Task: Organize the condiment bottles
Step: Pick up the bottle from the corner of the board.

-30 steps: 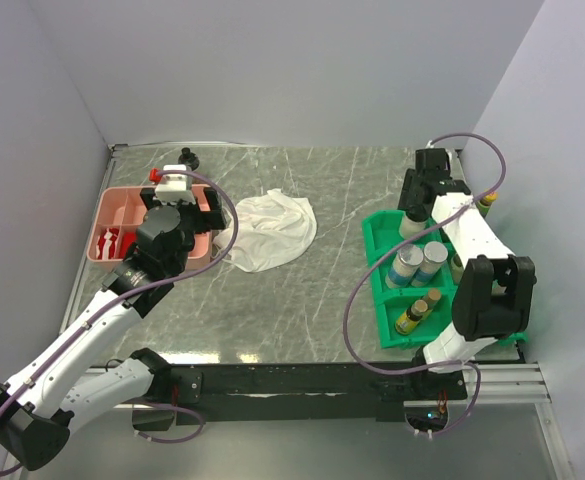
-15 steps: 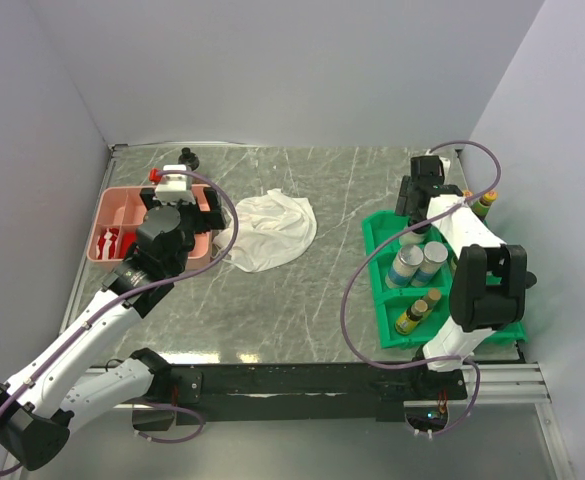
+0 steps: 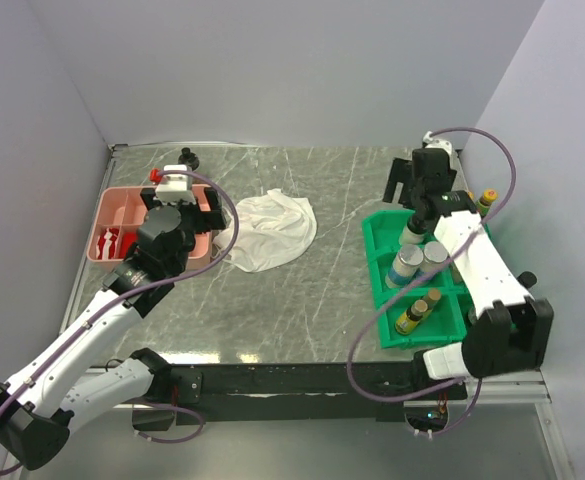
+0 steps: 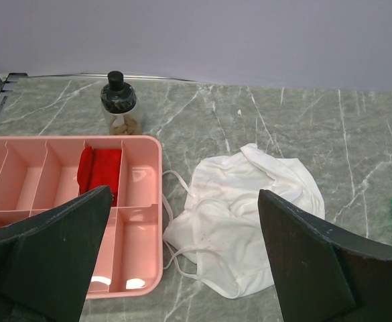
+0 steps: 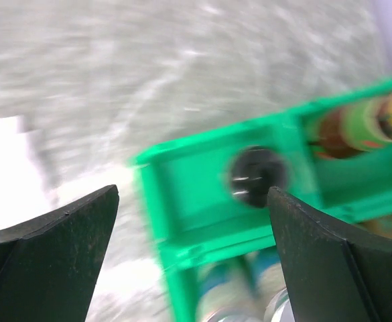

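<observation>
The bottle is still standing outside the trays, so my left gripper should move outward past the pink tray and down around the bottle's black cap.
Several condiment bottles stand in the green tray: a black-capped bottle in the far compartment, two blue-labelled ones in the middle, and small amber ones nearest. My right gripper hangs open above the tray's far end, holding nothing; its view is blurred. A yellow-capped bottle stands at the far right. Another black-capped bottle stands on the table behind the pink tray. My left gripper stays open and empty over that tray's right edge.
A crumpled white cloth lies between the trays. The pink tray holds something red in one compartment. Walls close off the table on three sides.
My right gripper has opened and pulled up and back from the black-capped bottle, which stays in the green tray's far compartment. The left arm has not moved.
</observation>
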Controlling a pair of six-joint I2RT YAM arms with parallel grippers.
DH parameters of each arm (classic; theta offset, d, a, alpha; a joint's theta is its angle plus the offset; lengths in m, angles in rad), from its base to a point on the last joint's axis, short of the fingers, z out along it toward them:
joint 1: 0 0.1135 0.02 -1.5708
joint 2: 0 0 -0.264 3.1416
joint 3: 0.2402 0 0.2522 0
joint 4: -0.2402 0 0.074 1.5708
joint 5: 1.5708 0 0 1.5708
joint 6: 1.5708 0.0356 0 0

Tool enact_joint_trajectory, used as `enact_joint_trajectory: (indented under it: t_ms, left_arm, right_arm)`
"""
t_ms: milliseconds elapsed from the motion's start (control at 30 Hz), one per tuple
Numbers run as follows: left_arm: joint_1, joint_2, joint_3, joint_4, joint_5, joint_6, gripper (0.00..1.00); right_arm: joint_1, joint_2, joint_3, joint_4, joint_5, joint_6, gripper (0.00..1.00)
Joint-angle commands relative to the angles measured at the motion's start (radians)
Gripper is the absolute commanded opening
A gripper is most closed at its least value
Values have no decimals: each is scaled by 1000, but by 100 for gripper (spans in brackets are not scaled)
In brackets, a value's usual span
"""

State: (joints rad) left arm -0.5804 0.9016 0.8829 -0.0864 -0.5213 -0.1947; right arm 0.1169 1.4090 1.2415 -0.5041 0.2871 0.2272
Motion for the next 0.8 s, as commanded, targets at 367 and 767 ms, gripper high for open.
enact_joint_trajectory:
  t_ms: [367, 767]
  left_arm:
    - [110, 91, 49, 51, 180, -57, 97]
    - [367, 446, 278, 157, 284, -69, 97]
  right_arm:
    - [257, -412, -267, 162, -351, 58, 100]
    - [268, -507, -422, 352, -440, 100, 100]
